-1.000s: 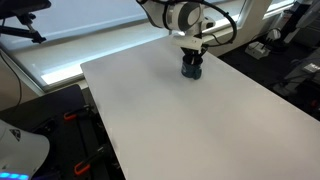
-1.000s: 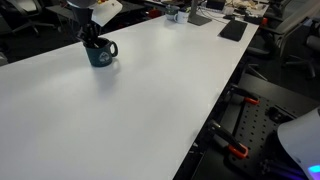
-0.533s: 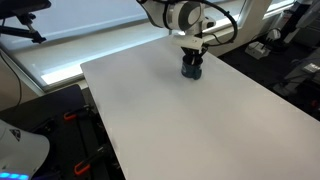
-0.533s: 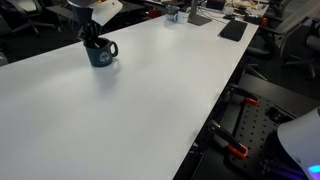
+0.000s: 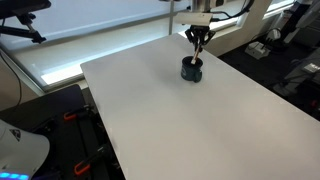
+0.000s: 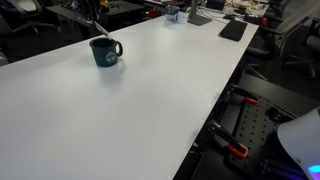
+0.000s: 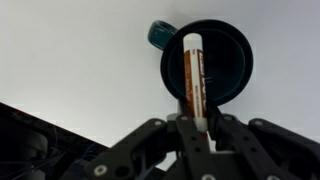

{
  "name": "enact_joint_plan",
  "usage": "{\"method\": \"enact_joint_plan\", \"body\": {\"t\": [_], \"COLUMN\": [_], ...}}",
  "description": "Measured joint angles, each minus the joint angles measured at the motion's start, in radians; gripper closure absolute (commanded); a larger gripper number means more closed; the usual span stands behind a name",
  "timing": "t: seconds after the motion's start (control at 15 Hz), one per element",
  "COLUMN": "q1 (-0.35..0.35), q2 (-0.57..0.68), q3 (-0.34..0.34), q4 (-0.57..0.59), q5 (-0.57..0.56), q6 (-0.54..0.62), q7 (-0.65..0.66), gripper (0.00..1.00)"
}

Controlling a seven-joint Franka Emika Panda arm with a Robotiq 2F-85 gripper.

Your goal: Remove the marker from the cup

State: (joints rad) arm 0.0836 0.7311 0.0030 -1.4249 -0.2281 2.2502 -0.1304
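Observation:
My gripper holds the marker [image 6: 97, 26] and next needs to go sideways past the cup's handle and lower to release it on the bare tabletop beyond, since that spot is empty.
The dark blue cup [image 5: 192, 70] stands on the white table near its far edge; it also shows in the other exterior view [image 6: 104, 52] and in the wrist view [image 7: 228, 62], seen from straight above, handle to the left. My gripper [image 5: 197, 38] is raised above the cup and shut on the reddish-brown marker [image 7: 193, 72]. The marker hangs down from the fingers [image 7: 195, 122], its white-tipped end pointing at the cup's mouth. In an exterior view the marker [image 6: 97, 26] shows as a thin stick over the cup.
The white table [image 5: 190, 120] stretches wide toward the camera. Desks with dark clutter [image 6: 205, 12] stand beyond the far edge. A black frame with red clamps [image 6: 235, 130] sits beside the table.
My gripper was low at the cup's mouth; it has risen straight up with the marker in it. The cup has shifted slightly.

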Motion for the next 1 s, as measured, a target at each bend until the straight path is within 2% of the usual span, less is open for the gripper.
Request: {"method": "enact_joint_plan", "body": {"t": [0.27, 0.53, 0.73, 1.0], "q1": [-0.01, -0.048, -0.089, -0.119], "q2": [-0.028, 0.077, 0.209, 0.374], "q3": [-0.01, -0.052, -0.067, -0.071], "q4": [0.143, 0.343, 0.475, 0.627], "q5": [0.008, 0.02, 0.031, 0.038], "q6": [-0.24, -0.464, -0.558, -0.611], "q7": [0.036, 0.085, 0.122, 0.145], "gripper": [0.95, 0.95, 0.95, 0.95]}}
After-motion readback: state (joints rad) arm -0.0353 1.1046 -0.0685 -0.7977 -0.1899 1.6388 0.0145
